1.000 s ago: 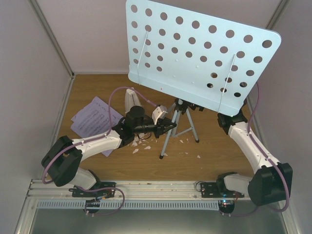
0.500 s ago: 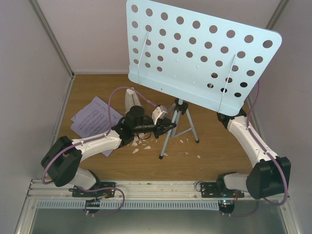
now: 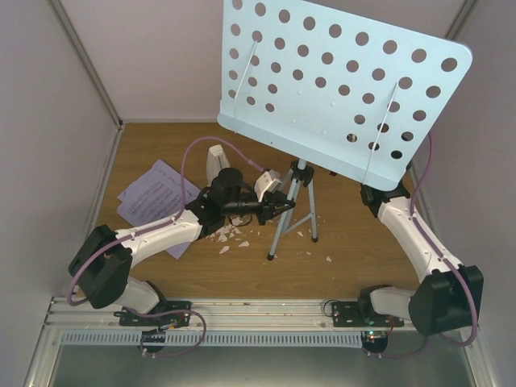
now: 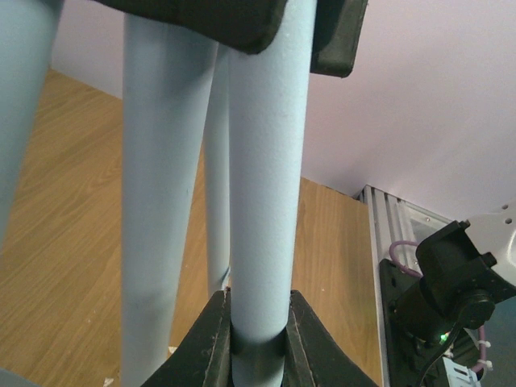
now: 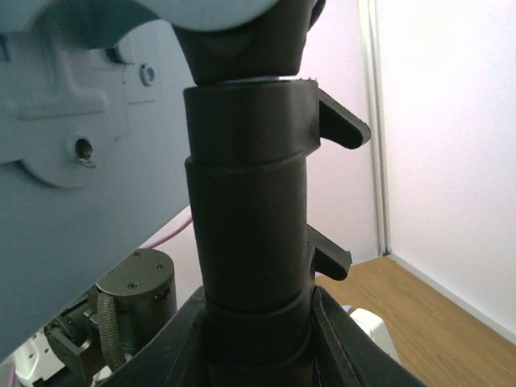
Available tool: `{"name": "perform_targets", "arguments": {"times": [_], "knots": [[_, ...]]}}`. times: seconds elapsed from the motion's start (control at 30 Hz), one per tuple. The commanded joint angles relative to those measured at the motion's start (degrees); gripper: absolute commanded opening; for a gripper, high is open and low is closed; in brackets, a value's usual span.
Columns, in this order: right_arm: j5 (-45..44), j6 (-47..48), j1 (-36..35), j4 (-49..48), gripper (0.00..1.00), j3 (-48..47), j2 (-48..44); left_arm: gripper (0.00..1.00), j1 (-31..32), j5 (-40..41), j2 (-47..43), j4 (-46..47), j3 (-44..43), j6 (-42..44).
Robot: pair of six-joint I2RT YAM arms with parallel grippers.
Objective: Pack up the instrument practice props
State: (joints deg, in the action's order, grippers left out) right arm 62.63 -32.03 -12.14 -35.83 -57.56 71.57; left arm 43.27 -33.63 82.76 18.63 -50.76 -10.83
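Note:
My right gripper lowers and tilts the stand's centre post toward the wooden floor (image 3: 337,201) beside the tripod next and releases it, since that floor lies below my gripper.
The pale blue perforated music stand (image 3: 339,89) stands mid-table on its tripod legs (image 3: 292,211). My left gripper (image 3: 280,210) is shut on one pale blue leg (image 4: 262,201), the jaws pressed on both its sides (image 4: 258,339). My right gripper (image 5: 258,343) is shut on the stand's black centre post (image 5: 250,201); in the top view it is hidden under the desk, with only the arm (image 3: 403,222) showing. The white metronome (image 3: 216,161) stands behind the left arm. The sheet-music pages (image 3: 153,196) lie flat at the left.
Small white scraps (image 3: 232,235) lie scattered on the wooden floor (image 3: 355,258) around the tripod feet. Pale walls close in the left, back and right sides. A metal rail (image 3: 258,310) with both arm bases runs along the near edge.
The stand's desk has shifted up and to the right. The tripod legs have drawn closer together. My left gripper moved slightly right with its leg, and the right arm rose a little.

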Motion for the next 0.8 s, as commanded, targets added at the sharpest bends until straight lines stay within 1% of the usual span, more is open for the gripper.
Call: {"name": "perform_targets", "arguments": {"times": [0.0, 0.2, 0.37, 0.47, 0.6, 0.67, 0.77], "knots": [[2.1, 0.0, -1.1, -0.4, 0.01, 2.2, -4.0, 0.0, -0.5, 1.8, -1.3, 14.5, -11.6, -3.9], [0.7, 1.2, -1.6, 2.7, 0.01, 4.7, -5.7, 0.0, -0.4, 1.7, -0.5, 16.9, -17.8, -6.6], [-3.0, -0.9, -1.8, 3.1, 0.0, 7.3, -6.6, 0.0, -0.3, 1.2, -0.7, 16.2, -19.5, -9.4], [-9.3, -4.5, -1.8, 3.3, 0.0, 9.7, -7.9, 0.0, -0.3, 1.0, -2.1, 12.3, -19.5, -10.2], [-18.7, -11.7, -1.8, 3.9, 0.0, 14.2, -8.7, 0.0, -0.3, 1.9, -4.4, 2.7, -20.1, -9.5], [-21.7, -16.6, -1.8, 0.0, 0.0, 17.8, -8.7, 0.0, -0.3, 3.6, -5.7, -1.5, -19.7, -9.1], [-25.8, -22.7, -1.8, -7.9, 0.0, 23.6, -8.5, 0.0, -0.3, 6.5, -7.1, -4.9, -18.2, -8.9]]}}
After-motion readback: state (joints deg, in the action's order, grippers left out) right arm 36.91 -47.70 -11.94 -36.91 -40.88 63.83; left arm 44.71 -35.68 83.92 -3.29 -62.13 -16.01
